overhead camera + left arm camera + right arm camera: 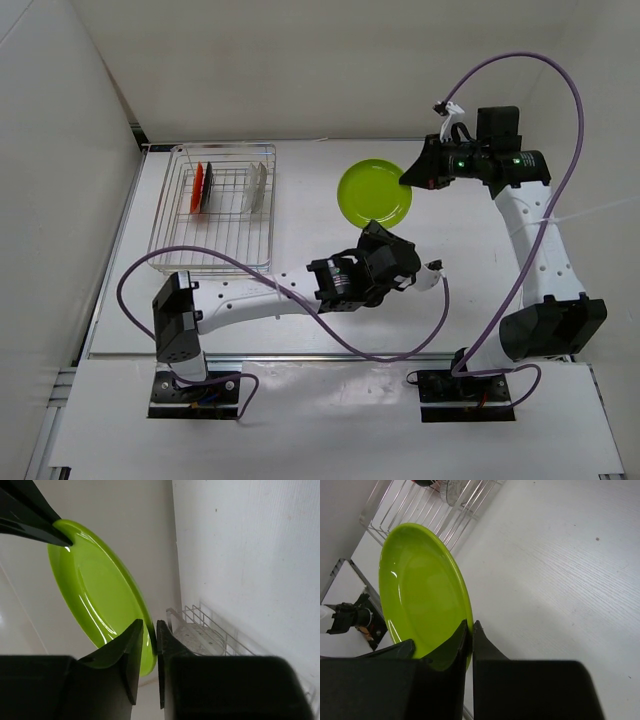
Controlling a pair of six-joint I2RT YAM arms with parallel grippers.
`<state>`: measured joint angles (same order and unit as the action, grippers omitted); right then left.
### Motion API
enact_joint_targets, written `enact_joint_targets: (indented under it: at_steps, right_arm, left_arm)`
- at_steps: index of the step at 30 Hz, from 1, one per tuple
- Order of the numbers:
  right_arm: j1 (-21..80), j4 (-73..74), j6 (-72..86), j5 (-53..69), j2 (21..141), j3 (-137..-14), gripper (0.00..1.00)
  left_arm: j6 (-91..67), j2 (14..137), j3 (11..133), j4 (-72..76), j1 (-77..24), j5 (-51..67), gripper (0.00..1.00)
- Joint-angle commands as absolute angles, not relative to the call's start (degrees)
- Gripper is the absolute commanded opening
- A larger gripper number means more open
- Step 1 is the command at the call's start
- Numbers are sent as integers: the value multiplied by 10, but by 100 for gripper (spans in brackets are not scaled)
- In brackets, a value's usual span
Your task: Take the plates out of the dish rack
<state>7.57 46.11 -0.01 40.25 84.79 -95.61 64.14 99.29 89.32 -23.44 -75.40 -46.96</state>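
Note:
Next, my right gripper goes down away from the dish rack (212, 262) and releases the lime green plate's rim on the bare tabletop, which lies open below the gripper.
The lime green plate (375, 193) is held in the air between both arms, right of the dish rack (212, 262). My left gripper (377, 232) is shut on its near rim; in the left wrist view the rim sits between my jaws (150, 630). My right gripper (405, 180) is shut on its far right rim, with the rim pinched tight in the right wrist view (470, 627). A red-orange plate (200, 187), a black plate (209, 188) and a clear plate (258, 187) stand on edge in the rack.
The rack stands at the table's back left, close to the left wall. Purple cables loop over the table from both arms. The rack's wire corner (395, 515) shows beyond the green plate (420, 590) in the right wrist view.

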Motion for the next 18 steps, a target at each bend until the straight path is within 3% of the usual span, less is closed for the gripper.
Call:
enact_joint_targets:
  at_steps: [1,2,3,4,5,7,8,13,18]
  right_arm:
    - [83,452,1,381,839,-944,1]
    - [83,452,6,374,845,-944,1]
    - [83,445,11,368,845,-944,1]
    - [83,438,20,356,850,-944,1]
    - [83,438,27,351,856,-944,1]
    - [71,420,47,339,870,-944,1]
    - [62,402,56,315,875,-939,1]
    - [23,332,85,215,933,-910,1]
    - [-25,321,92,166,1045,-939,1]
  left_arm:
    - [622,989,927,-240,-735,-481,30]
    - [614,989,927,-245,-729,-481,36]
    - [607,989,927,-253,-729,-481,56]
    - [606,989,927,-253,-729,-481,68]
    - [599,984,922,-260,-723,-476,75]
    - [585,983,922,-280,-716,-470,81]
    - [578,978,922,-286,-716,-470,100]
    - [528,955,915,-327,-689,-465,100]
    - [476,933,941,-373,-561,-443,100]
